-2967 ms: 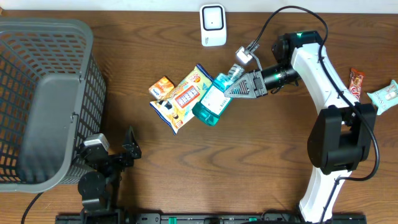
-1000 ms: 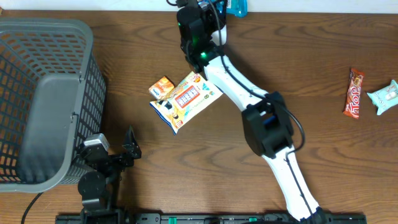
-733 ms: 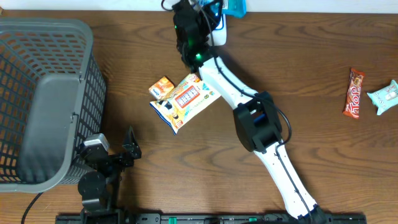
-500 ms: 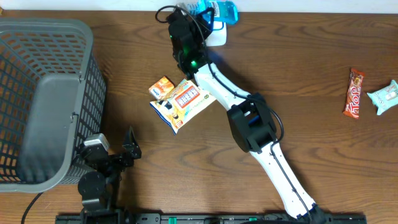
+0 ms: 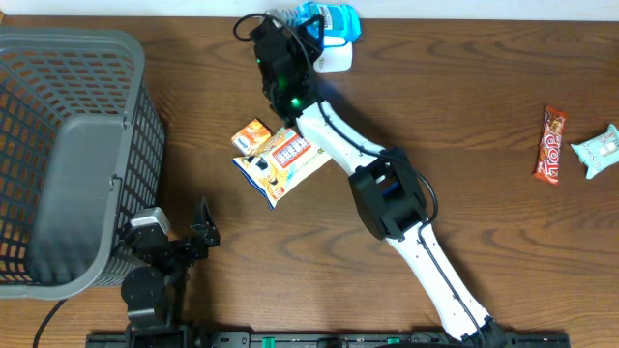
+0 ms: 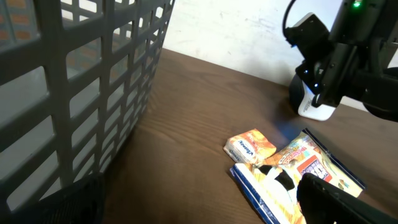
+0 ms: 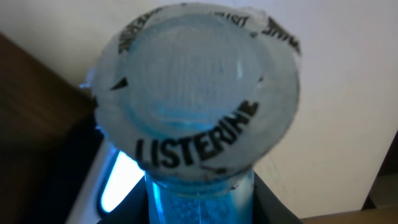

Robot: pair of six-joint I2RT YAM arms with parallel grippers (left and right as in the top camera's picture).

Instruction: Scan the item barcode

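Observation:
My right gripper swings across to its right in the overhead view next, lowers the bottle (image 5: pixel 331 16) and releases. Open tabletop beyond the chocolate bar lies below there.
My right gripper (image 5: pixel 308 21) is shut on a blue Listerine mouthwash bottle (image 5: pixel 331 16), held at the table's back edge right over the white barcode scanner (image 5: pixel 335 56). In the right wrist view the bottle's cap (image 7: pixel 196 93) fills the frame, my dark fingers (image 7: pixel 277 205) clamp its neck, and the scanner's lit window (image 7: pixel 115 180) glows beside it at the lower left. The barcode itself does not show. My left gripper (image 5: pixel 200 228) rests open at the front left beside the basket, with nothing between its fingers (image 6: pixel 336 199).
A grey mesh basket (image 5: pixel 58 145) fills the left side. A yellow snack packet (image 5: pixel 285 155) and a small orange box (image 5: pixel 251 133) lie mid-table under the right arm. A chocolate bar (image 5: pixel 551 145) and a pale packet (image 5: pixel 600 147) lie at the far right.
The right arm lifted the bottle off the snack packet, carried it to the back edge over the scanner, then shifted it slightly left. The left arm has not moved.

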